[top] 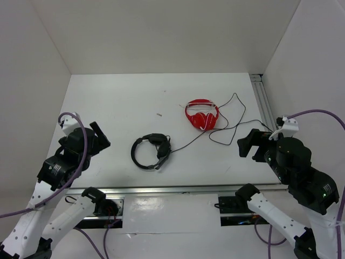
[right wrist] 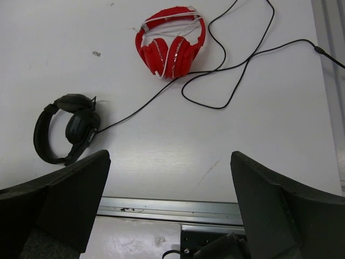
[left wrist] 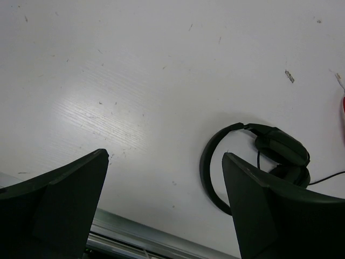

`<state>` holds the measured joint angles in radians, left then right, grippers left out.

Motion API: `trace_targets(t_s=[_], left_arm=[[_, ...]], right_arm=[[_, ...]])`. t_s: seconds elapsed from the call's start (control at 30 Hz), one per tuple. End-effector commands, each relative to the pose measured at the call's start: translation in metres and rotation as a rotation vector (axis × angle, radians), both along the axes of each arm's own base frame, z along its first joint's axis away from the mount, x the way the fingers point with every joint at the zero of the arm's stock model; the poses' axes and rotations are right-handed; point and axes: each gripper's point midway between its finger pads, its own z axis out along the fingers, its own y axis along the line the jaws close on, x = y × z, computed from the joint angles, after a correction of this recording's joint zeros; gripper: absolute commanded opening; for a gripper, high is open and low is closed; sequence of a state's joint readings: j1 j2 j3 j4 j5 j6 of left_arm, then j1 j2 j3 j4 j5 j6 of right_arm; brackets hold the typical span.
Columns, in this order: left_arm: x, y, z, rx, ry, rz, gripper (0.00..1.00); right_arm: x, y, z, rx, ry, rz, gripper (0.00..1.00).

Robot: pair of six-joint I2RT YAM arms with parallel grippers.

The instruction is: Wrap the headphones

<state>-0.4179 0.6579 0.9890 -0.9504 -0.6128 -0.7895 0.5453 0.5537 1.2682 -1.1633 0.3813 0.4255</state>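
My left gripper moves down toward the headphones next, fingers on both sides of the headband's bare curve (top: 133, 155) (left wrist: 205, 168), since that curve faces my side, away from the earcups.
The black headphones (top: 151, 151) lie flat on the white table near its front middle, earcups folded together on the right side. They also show in the left wrist view (left wrist: 280, 145) and the right wrist view (right wrist: 67, 128). Their thin black cable (top: 226, 116) runs right in loose loops past the red headphones toward the back right, also in the right wrist view (right wrist: 237, 59). My left gripper (top: 99, 137) is open and empty, left of the headphones. My right gripper (top: 245, 144) is open and empty, right of the cable loops.
Red headphones (top: 201, 114) with a white cord wound on them lie behind and right of the black ones, also in the right wrist view (right wrist: 171, 46). A metal rail (top: 178, 189) runs along the table's front edge and another (top: 264, 100) along the right. White walls enclose the table.
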Motion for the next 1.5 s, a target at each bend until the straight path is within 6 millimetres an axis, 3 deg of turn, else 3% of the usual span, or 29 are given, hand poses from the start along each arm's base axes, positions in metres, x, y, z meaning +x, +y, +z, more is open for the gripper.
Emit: trace_targets(t_s=[0.0,0.1,0.3,0.4,0.47,0.6,0.7,0.73,0.93,1.07,1.33,1.47], left_arm=[[0.003,-0.001,0.008,-0.012,-0.031,0.009,1.00],[0.004,-0.004,0.008,-0.012,-0.030,-0.016,1.00],[0.008,-0.008,0.006,-0.008,-0.027,-0.041,1.00],[0.012,-0.020,0.002,-0.048,0.016,-0.061,1.00],[0.020,-0.046,-0.005,-0.138,0.062,-0.122,1.00],[0.038,-0.081,-0.061,-0.237,0.190,-0.168,1.00],[0.046,-0.095,-0.108,-0.253,0.289,-0.172,1.00],[0.060,-0.103,-0.110,-0.276,0.251,-0.190,1.00],[0.065,-0.107,-0.175,-0.249,0.415,-0.127,1.00],[0.057,-0.107,-0.205,-0.230,0.480,-0.115,0.94],[0.030,-0.109,-0.222,-0.232,0.513,-0.093,0.92],[0.020,-0.105,-0.227,-0.207,0.526,-0.089,0.84]], right_arm=[[0.006,0.006,0.004,0.018,-0.022,0.009,1.00],[0.004,0.005,0.004,0.043,-0.040,0.004,1.00],[-0.005,0.012,0.024,0.137,-0.137,0.058,1.00],[0.000,0.011,0.018,0.132,-0.122,0.033,1.00],[0.007,0.016,0.008,0.118,-0.084,0.029,1.00],[0.011,0.031,0.004,0.143,-0.080,0.086,1.00],[0.009,0.043,0.008,0.172,-0.096,0.154,1.00],[0.009,0.048,0.004,0.176,-0.086,0.175,1.00],[0.003,0.059,-0.007,0.171,-0.056,0.253,1.00],[0.000,0.058,-0.019,0.162,-0.036,0.252,1.00],[0.001,0.061,-0.015,0.177,-0.060,0.264,1.00],[0.002,0.061,-0.018,0.174,-0.052,0.263,1.00]])
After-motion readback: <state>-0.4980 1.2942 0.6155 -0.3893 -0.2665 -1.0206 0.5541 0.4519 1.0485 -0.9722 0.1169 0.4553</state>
